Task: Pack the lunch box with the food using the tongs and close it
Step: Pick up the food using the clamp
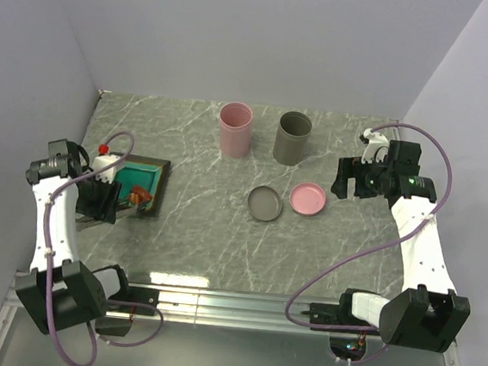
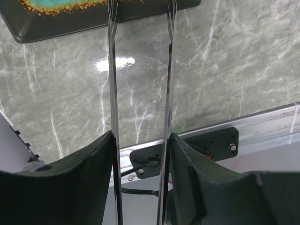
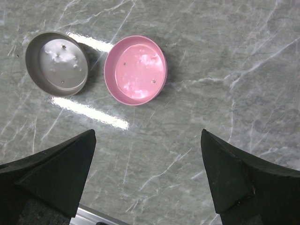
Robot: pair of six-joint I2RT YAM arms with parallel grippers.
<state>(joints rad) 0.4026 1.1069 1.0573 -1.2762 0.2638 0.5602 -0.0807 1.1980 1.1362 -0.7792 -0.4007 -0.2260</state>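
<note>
The tongs go up over the container's opening next for release. Outward of my left gripper, to its right in the top view, stands the open grey container [image 1: 292, 137].
My left gripper [image 2: 140, 140] is shut on the tongs [image 2: 112, 93], one black finger pressed against each thin metal arm. The two arms run up, slightly apart, over the dark rim of the teal tray [image 2: 93, 23]; their tips are out of the left wrist view. From above, the left gripper [image 1: 101, 197] sits at the tray's left side, next to orange and red food [image 1: 139, 194] on the tray [image 1: 160, 175]. The lunch box's pink container [image 1: 234, 128] and grey container [image 1: 292, 137] stand open at the back. My right gripper [image 3: 147, 140] hangs open and empty over bare table.
A grey lid [image 3: 56, 63] and a pink lid [image 3: 135, 69] lie upside down side by side mid-table, just beyond the right gripper [image 1: 346, 182]. Walls close in on both sides.
</note>
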